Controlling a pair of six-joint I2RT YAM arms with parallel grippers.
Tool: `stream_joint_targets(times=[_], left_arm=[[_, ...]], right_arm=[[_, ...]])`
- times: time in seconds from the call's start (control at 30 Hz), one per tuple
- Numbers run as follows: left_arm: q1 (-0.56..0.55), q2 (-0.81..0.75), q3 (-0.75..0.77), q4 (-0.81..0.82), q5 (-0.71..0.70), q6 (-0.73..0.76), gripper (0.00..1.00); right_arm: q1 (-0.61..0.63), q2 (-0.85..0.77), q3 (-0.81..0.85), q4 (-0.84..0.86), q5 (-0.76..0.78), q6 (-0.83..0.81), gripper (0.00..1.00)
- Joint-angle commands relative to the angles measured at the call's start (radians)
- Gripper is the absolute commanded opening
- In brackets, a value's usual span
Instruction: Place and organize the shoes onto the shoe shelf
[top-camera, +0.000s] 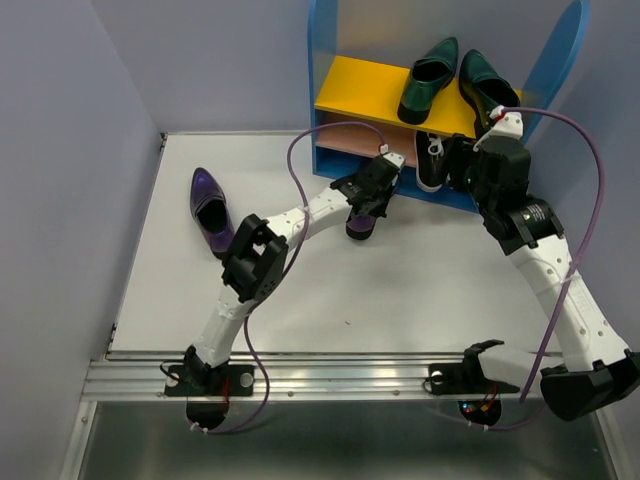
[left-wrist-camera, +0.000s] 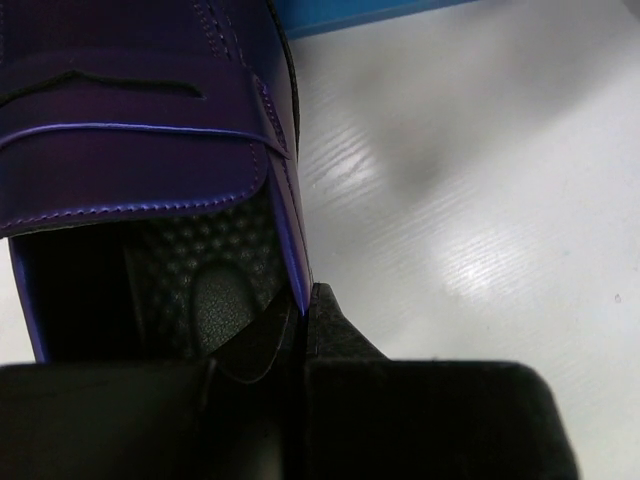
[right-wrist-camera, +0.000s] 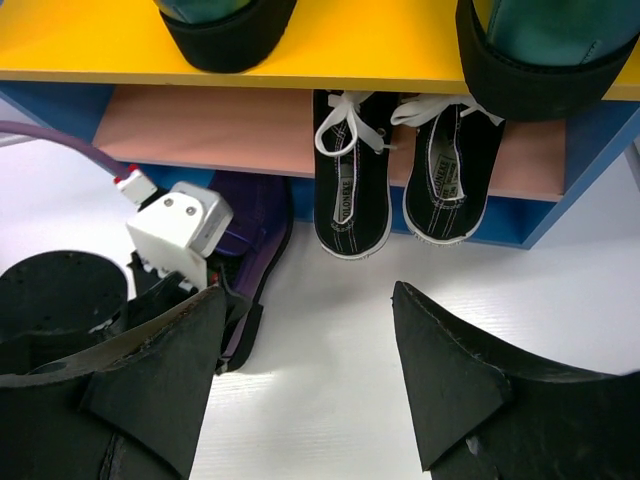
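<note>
My left gripper must first slide the purple shoe outward to get it beneath the tan board (right-wrist-camera: 220, 130).
The shoe shelf (top-camera: 322, 60) stands at the back. Two green loafers (top-camera: 430, 78) lie on its yellow board (right-wrist-camera: 380, 60), heels out. Two black sneakers (right-wrist-camera: 352, 190) sit side by side on the tan board (right-wrist-camera: 220, 130), heels toward me; one also shows in the top view (top-camera: 432, 160). My left gripper (top-camera: 372, 200) is shut on the side wall of a purple shoe (left-wrist-camera: 140, 110) just in front of the shelf's base; it also shows in the right wrist view (right-wrist-camera: 250, 225). The other purple shoe (top-camera: 210, 210) lies on the table at the left. My right gripper (right-wrist-camera: 305, 340) is open and empty in front of the sneakers.
The white table (top-camera: 400, 290) is boxed in by grey walls at the left and back. A metal rail (top-camera: 330, 375) runs along the near edge. Purple cables (top-camera: 300, 170) loop over both arms. The left part of the tan board is bare.
</note>
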Motion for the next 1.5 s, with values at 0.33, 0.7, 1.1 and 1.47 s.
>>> stream_joint_targets(times=[0.33, 0.7, 1.1, 1.47], left_arm=[[0.053, 0.088, 0.237, 0.137, 0.033, 0.080, 0.00], [0.070, 0.153, 0.326, 0.174, 0.057, 0.098, 0.00], [0.074, 0.197, 0.391, 0.178, 0.080, 0.102, 0.12], [0.073, 0.168, 0.365, 0.174, 0.103, 0.109, 0.69]], right_arm=[[-0.004, -0.027, 0.020, -0.001, -0.003, 0.022, 0.73], [-0.004, -0.027, 0.020, -0.001, -0.019, 0.029, 0.73], [-0.004, -0.031, 0.022, -0.004, -0.022, 0.032, 0.73], [-0.004, -0.031, 0.031, -0.013, -0.025, 0.034, 0.73]])
